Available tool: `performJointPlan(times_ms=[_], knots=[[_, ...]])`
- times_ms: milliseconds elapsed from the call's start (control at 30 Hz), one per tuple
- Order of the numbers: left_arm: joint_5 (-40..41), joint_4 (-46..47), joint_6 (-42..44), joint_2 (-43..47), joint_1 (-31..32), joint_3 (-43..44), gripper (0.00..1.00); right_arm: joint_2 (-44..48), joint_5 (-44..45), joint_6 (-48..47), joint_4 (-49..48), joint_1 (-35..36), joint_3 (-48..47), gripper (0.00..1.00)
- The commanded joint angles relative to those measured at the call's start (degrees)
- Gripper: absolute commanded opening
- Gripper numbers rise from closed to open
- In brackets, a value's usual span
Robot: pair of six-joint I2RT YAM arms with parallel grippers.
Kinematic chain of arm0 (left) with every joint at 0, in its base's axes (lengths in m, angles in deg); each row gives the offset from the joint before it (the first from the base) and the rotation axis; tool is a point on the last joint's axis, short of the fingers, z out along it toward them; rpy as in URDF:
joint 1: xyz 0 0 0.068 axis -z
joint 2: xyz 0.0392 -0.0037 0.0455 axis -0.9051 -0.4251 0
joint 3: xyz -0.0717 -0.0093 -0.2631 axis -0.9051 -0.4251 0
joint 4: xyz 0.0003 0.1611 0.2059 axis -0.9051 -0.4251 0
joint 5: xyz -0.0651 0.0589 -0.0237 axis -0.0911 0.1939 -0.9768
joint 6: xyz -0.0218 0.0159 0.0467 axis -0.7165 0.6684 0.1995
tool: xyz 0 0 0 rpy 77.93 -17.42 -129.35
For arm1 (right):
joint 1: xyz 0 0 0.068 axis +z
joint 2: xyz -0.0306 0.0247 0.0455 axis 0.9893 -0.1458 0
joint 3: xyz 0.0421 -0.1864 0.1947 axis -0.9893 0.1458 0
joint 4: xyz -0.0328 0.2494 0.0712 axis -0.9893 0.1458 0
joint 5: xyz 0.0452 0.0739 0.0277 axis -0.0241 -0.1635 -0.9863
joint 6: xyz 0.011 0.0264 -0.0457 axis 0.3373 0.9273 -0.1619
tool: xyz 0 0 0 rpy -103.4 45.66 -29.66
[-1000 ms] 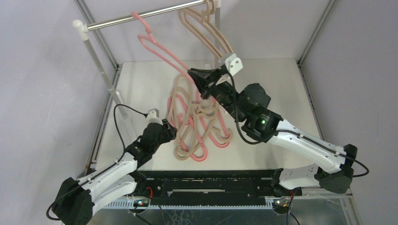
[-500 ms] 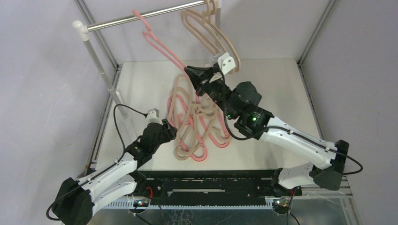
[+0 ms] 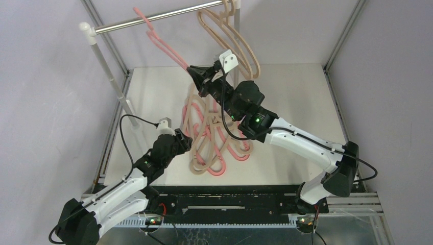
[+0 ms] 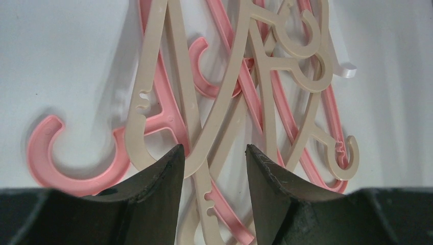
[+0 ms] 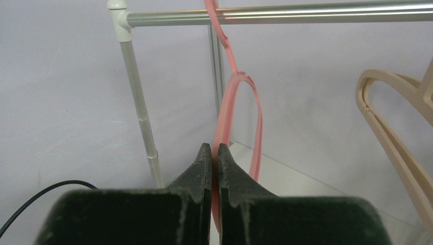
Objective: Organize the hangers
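Note:
My right gripper should next lower and move toward the white post opposite the beige hangers while opening, since the pink hanger's hook is already over the silver bar.
My right gripper (image 3: 195, 73) is shut on a pink hanger (image 3: 163, 45) held in the air, its hook over the silver rail (image 3: 153, 19). In the right wrist view the pink hanger (image 5: 231, 104) runs from between my shut fingers up to the rail (image 5: 306, 13). Beige hangers (image 3: 232, 35) hang at the rail's right end. A tangled pile of pink and beige hangers (image 3: 209, 135) lies on the table. My left gripper (image 3: 186, 142) is open at the pile's left edge; in the left wrist view its fingers straddle a beige hanger (image 4: 214, 138) without touching.
The rail stands on white posts (image 3: 110, 71) at the table's (image 3: 296, 87) back left. Metal frame struts (image 3: 342, 35) rise at the back corners. A black cable (image 3: 135, 122) loops by the left arm.
My right gripper has moved left and back with the pink hanger, sliding its hook leftwards along the rail. The left arm has stayed put.

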State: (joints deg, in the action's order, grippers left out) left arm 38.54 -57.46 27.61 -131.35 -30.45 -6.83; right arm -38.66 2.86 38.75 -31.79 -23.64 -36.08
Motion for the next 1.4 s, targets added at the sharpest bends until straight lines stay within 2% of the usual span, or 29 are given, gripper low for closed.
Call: performJointPlan(times_ms=[0,100,167,333,367,433,467,533,567,600,667,767,833,1100,1367], knots=[[-0.03,1.51,0.92,0.81,0.15,-0.76,0.52,-2.08,-2.89,2.6,0.06,-0.42,-5.08,0.0],[0.14,1.82,0.92,0.53,0.15,-0.94,0.53,-3.12,-6.53,3.36,2.54,-0.06,-6.01,0.0],[0.01,2.07,0.92,-0.13,0.16,-0.87,0.58,-3.94,-8.18,3.89,5.65,0.2,-7.31,0.0],[-0.19,2.55,1.08,-1.76,0.15,-0.38,0.61,-3.84,-9.31,5.52,9.2,-0.09,-6.13,0.0],[-0.2,2.71,1.14,-1.89,0.15,-0.4,0.62,-3.44,-8.64,5.64,9.53,-0.14,-5.39,0.11],[-0.16,2.84,1.27,-1.83,0.15,-0.47,0.64,-2.43,-5.65,5.82,10.04,-0.42,-3.47,0.47],[-0.08,2.96,1.27,-1.73,0.18,-0.59,0.65,-1.79,-4.19,5.57,10.0,-0.53,-2.43,0.59],[-0.03,3.22,1.27,-1.59,0.16,-0.76,0.69,0.2,-0.72,4.82,9.49,-0.65,-0.06,0.79],[-0.03,3.5,2.37,-1.63,0.15,-0.84,0.7,1.29,0.88,4.26,8.81,-0.67,1.44,0.96],[0.01,3.6,2.83,-1.64,0.15,-0.93,0.71,2.4,2.63,3.68,8.15,-0.63,2.82,0.99],[-0.13,3.94,3.46,-1.92,0.15,-0.92,0.74,4.5,5.46,2.97,7.59,-0.71,5.56,1.0],[-0.67,4.81,4.32,-2.92,0.15,-0.68,0.84,8.37,8.08,2.68,8.15,-1.24,9.59,1.0],[-1.34,5.61,4.6,-4.05,0.15,-0.36,0.85,11.46,8.76,3.22,8.9,-1.71,12.92,1.0],[0.84,10.24,3.17,-12.75,0.17,0.08,0.8,21.49,13.03,8.88,17.98,-3.2,26.73,0.98],[1.78,11.71,11.62,-20.49,0.34,5.99,0.68,33.01,12.84,15.61,20.6,-6.98,40.93,0.97]])
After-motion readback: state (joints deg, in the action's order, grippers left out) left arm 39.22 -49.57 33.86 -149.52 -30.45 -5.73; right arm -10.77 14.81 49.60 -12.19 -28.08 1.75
